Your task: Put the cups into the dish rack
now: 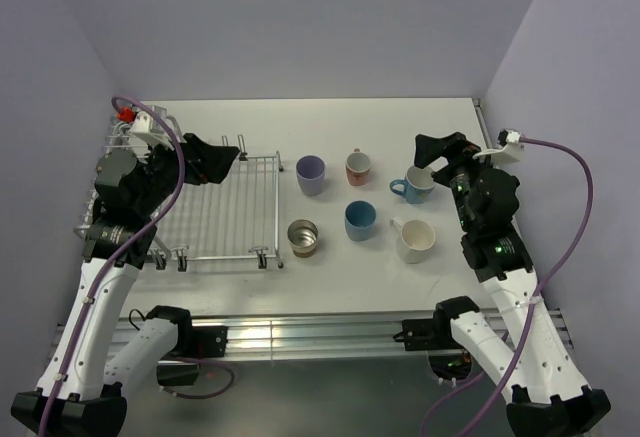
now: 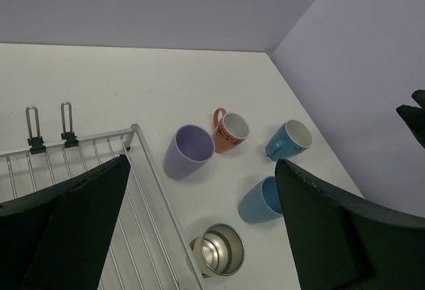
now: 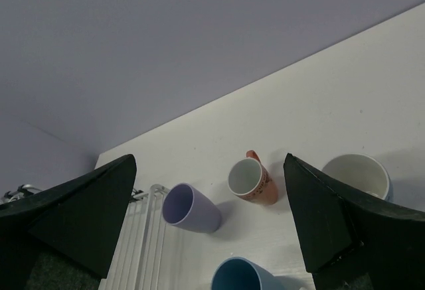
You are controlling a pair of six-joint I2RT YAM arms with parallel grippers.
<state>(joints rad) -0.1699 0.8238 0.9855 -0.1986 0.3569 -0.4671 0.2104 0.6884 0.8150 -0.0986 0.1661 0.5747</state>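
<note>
The lavender cup's opening faces up, so I will move my right gripper to the left in the top view and down onto the cup's rim beside the rack.
Six cups stand on the white table right of the dish rack [image 1: 225, 212]: lavender [image 1: 311, 174], salmon-pink [image 1: 358, 167], light blue [image 1: 415, 186], mid-blue [image 1: 360, 220], cream-white [image 1: 415, 240] and steel [image 1: 303, 238]. My left gripper [image 1: 225, 160] hangs open and empty above the rack's far right corner. Its wrist view shows the rack [image 2: 143, 223], the lavender cup [image 2: 188, 150] and the steel cup [image 2: 219, 250] between its open jaws. My right gripper [image 1: 435, 149] is open and empty above the light blue mug. Its wrist view shows the lavender cup [image 3: 192, 209] and the salmon mug [image 3: 251, 180].
Lilac walls close the table at the back and both sides. Upright loops [image 2: 48, 127] stand at the rack's far edge. A purple cable [image 1: 165, 152] loops over the left arm, and another [image 1: 585, 207] over the right arm.
</note>
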